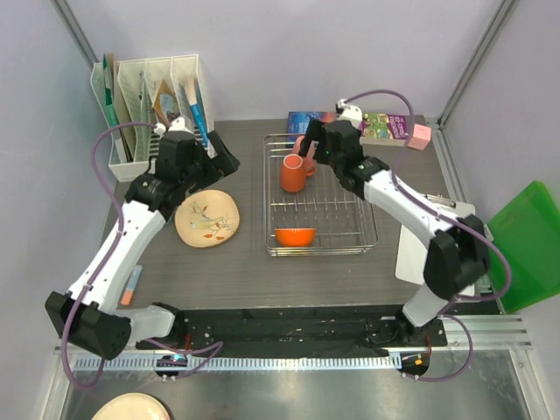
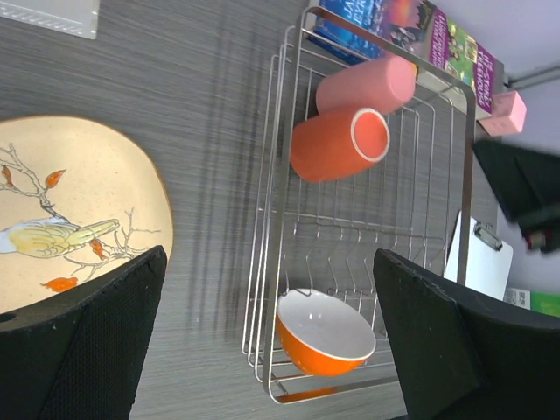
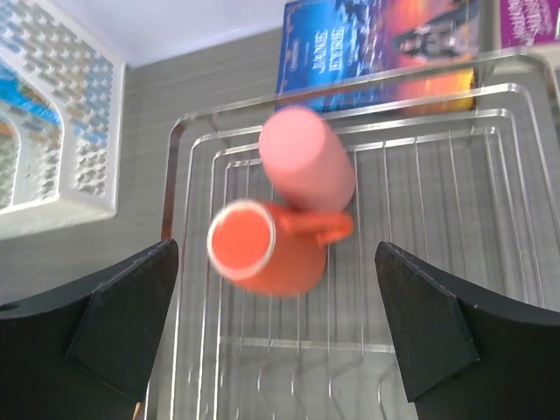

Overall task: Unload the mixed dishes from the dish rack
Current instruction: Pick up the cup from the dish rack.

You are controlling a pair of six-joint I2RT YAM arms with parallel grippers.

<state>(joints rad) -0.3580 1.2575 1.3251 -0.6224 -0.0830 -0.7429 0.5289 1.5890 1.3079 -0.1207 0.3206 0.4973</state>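
My open right gripper will move down over the pink cup (image 1: 300, 144) (image 3: 306, 162) and close, because the pink cup stands below it, clear of the mug's top.
The silver wire dish rack (image 1: 341, 210) sits mid-table. In it an orange handled mug (image 1: 293, 172) stands at the far left with a pink cup (image 1: 300, 144) behind it. An orange bowl with white inside (image 1: 295, 236) leans at the near edge. The cream floral plate (image 1: 206, 219) lies on the table left of the rack. My left gripper (image 1: 226, 164) is open and empty above the plate's far side. My right gripper (image 1: 311, 150) is open and empty over the mug (image 3: 271, 249) and pink cup (image 3: 306, 162). The left wrist view shows the bowl (image 2: 325, 332). The light blue cup is out of view.
A white slotted file organiser (image 1: 153, 105) stands far left. Books (image 1: 385, 125) and a pink block (image 1: 419, 136) lie behind the rack. A white clipboard (image 1: 420, 245) and a green board (image 1: 529, 236) are to the right. A marker (image 1: 133, 284) lies near left.
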